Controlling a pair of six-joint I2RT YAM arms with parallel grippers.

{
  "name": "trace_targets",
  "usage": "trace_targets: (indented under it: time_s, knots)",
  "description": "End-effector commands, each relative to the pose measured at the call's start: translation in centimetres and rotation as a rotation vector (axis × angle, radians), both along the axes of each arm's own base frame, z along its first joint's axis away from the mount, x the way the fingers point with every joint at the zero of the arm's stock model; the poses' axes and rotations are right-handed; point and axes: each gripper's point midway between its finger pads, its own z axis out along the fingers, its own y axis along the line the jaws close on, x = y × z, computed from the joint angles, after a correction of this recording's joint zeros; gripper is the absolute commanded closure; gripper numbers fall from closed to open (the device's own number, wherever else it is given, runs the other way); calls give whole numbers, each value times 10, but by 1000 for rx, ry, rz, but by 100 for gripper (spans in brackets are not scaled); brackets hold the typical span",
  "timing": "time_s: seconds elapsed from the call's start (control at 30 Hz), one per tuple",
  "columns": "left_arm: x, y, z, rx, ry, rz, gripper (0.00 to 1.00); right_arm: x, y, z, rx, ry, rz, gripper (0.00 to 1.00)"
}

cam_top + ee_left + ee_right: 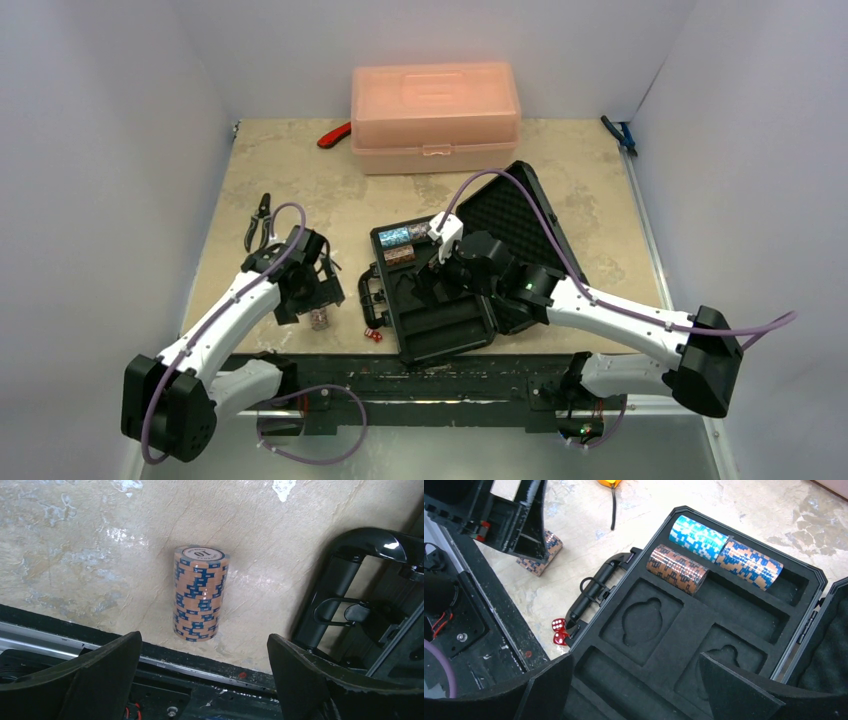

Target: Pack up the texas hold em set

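The chip stack lies on its side ahead of my left gripper's open fingers, so the gripper will next move down and outward to the chip stack's far end and close around its sides.
A stack of orange-and-blue poker chips lies on its side on the table just left of the briefcase handle. My left gripper hovers over it, open, with the stack ahead of the two fingers and touching neither. The black foam-lined briefcase lies open with its lid raised. Its top slots hold a blue stack, an orange-and-blue stack and a brown stack. Two red dice lie on the table by the handle. My right gripper hangs open and empty above the foam.
A translucent pink box stands at the back, with a red-handled tool beside it. Black pliers lie at the left. A blue clamp is at the back right. A yellow tape measure shows. A black rail runs along the near edge.
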Motion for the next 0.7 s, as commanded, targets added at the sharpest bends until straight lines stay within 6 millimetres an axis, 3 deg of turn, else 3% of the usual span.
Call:
trace_targets:
  time_s: [0.0, 0.67]
  knots:
    - [14, -5, -6, -17, -4, -7, 4, -1, 7, 10, 62, -5, 12, 1]
    - [24, -13, -31, -33, 26, -47, 14, -2, 12, -8, 24, 23, 35, 1]
